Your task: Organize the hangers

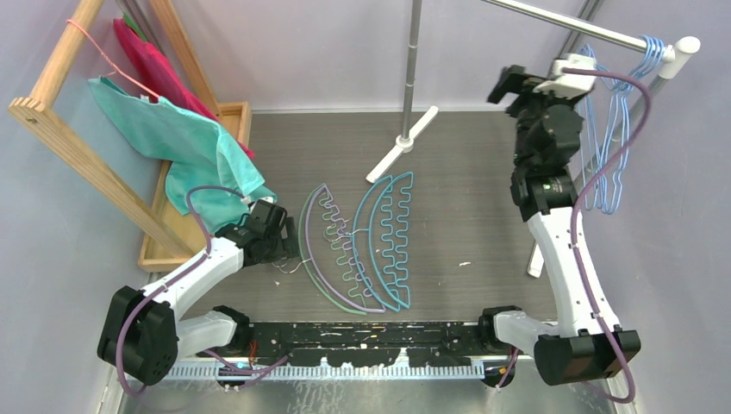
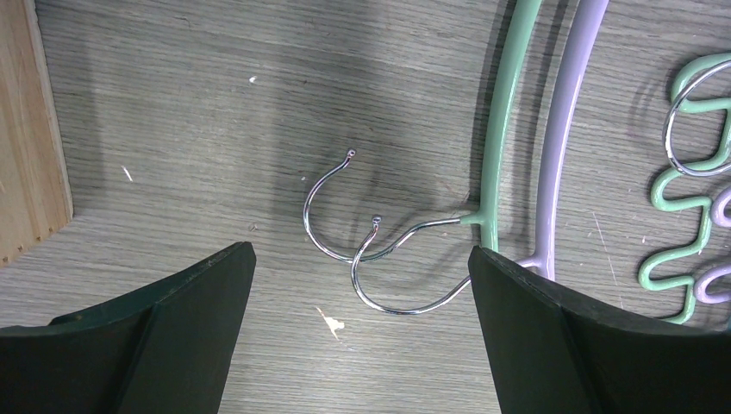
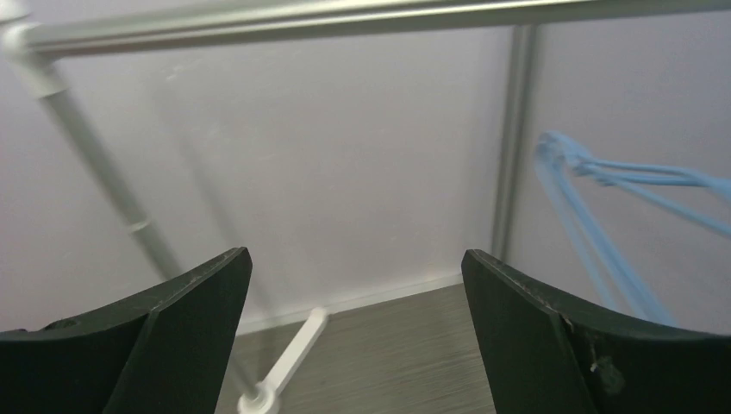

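Note:
My right gripper should lower to the left in the top view, astride the nearer teal hanger, which lies partly on top of its neighbour.
Four arched hangers with zigzag bars lie side by side mid-table: one lilac (image 1: 309, 250), one green (image 1: 338, 259) and two teal (image 1: 392, 246). Several light-blue wire hangers (image 1: 610, 129) hang at the right end of the silver rail (image 1: 569, 24). My left gripper (image 1: 283, 250) is open and empty, low over the table by the hangers' hooks. In the left wrist view two metal hooks (image 2: 340, 220) lie crossed just ahead of the open left gripper (image 2: 362, 285), with the green arch (image 2: 504, 112) and the lilac arch (image 2: 565, 112) to the right. My right gripper (image 1: 507, 86) is raised near the rail, open and empty (image 3: 356, 293); the blue hangers (image 3: 603, 207) are to its right.
A wooden rack (image 1: 82, 147) at the left carries a teal cloth (image 1: 185, 138), a red cloth (image 1: 159, 69) and a thin pink wire hanger (image 1: 108, 56), above a wooden tray (image 1: 234, 116). The rail's upright and white foot (image 1: 402, 142) stand at the back centre.

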`<state>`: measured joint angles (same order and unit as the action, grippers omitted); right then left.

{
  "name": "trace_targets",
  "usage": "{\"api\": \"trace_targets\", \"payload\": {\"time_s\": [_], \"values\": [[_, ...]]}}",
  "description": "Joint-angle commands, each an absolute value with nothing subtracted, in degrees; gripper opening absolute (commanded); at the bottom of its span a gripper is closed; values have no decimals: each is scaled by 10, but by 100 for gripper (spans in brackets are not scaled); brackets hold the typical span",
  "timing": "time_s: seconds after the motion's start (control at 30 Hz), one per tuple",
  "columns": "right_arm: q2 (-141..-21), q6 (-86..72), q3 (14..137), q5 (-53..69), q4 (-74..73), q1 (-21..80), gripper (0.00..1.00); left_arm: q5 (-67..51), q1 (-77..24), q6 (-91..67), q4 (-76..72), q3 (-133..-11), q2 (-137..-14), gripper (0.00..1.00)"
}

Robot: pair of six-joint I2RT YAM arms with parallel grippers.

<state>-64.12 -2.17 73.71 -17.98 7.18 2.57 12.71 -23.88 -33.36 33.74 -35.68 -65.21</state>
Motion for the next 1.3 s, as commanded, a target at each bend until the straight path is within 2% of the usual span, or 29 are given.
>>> {"api": "trace_targets", "payload": {"time_s": [0.0,0.3,0.53,0.8,1.0,1.27], "values": [[-639,21,764,-203,46,140,99,135,-236,-329,333,-366,-640,98],[-665,-37,632,-237,-6,336,96,137,-236,-329,335,-367,-640,98],[-747,-93,553,-245,-44,501,87,140,-236,-330,334,-365,-632,98],[-830,-152,522,-230,-49,511,79,136,-235,-333,334,-361,-636,98],[-875,-190,491,-167,-42,513,66,134,-236,-335,329,-355,-630,98],[-866,-209,443,-159,-34,522,65,129,-236,-337,319,-351,-644,98]]}}
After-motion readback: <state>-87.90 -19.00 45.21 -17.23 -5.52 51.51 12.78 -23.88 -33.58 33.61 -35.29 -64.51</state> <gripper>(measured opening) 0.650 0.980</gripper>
